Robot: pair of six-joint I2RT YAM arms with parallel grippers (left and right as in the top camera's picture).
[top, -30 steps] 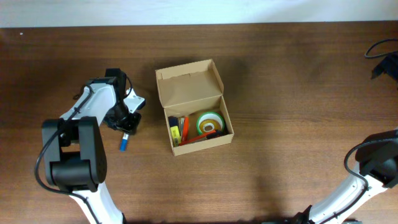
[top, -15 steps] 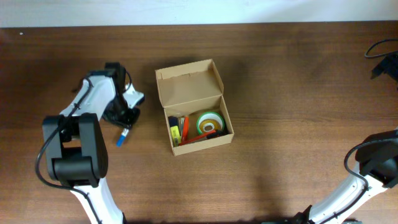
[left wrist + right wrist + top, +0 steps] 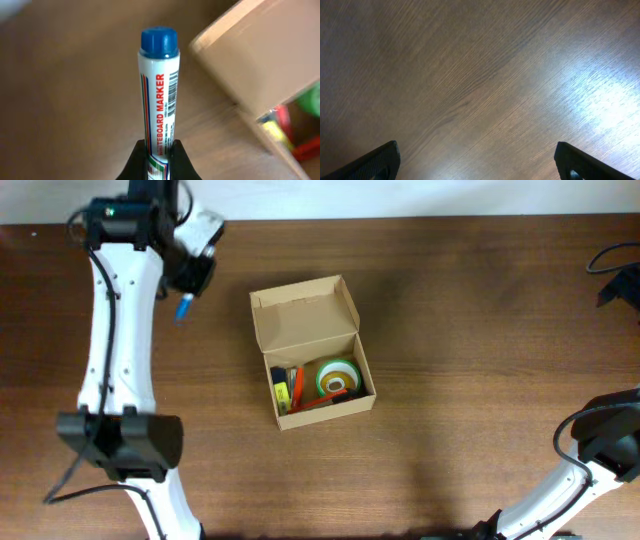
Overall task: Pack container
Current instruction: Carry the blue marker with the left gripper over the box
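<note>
My left gripper should carry the marker back to the box next, and down inside the box's near side [image 3: 318,401] beside the tape roll, to let go of it there. The box's lid is open.
The container [image 3: 306,323] is a tan cardboard box with its flap lid open at mid table; inside lie a green tape roll [image 3: 337,378] and several pens [image 3: 290,388]. My left gripper [image 3: 190,283] is raised at the far left, left of the box, and is shut on a white whiteboard marker with a blue cap [image 3: 184,307]. In the left wrist view the marker [image 3: 159,95] stands between the jaws [image 3: 159,150], with the box [image 3: 260,65] at right. My right gripper [image 3: 477,160] is open over bare wood.
The brown wooden table [image 3: 480,330] stretches right of the box. A black cable [image 3: 615,265] lies at the far right edge. The right arm's base [image 3: 605,445] is at the lower right.
My left gripper has lifted the blue-capped marker off the table and carried it up and away toward the far left, the arm now stretched out.
</note>
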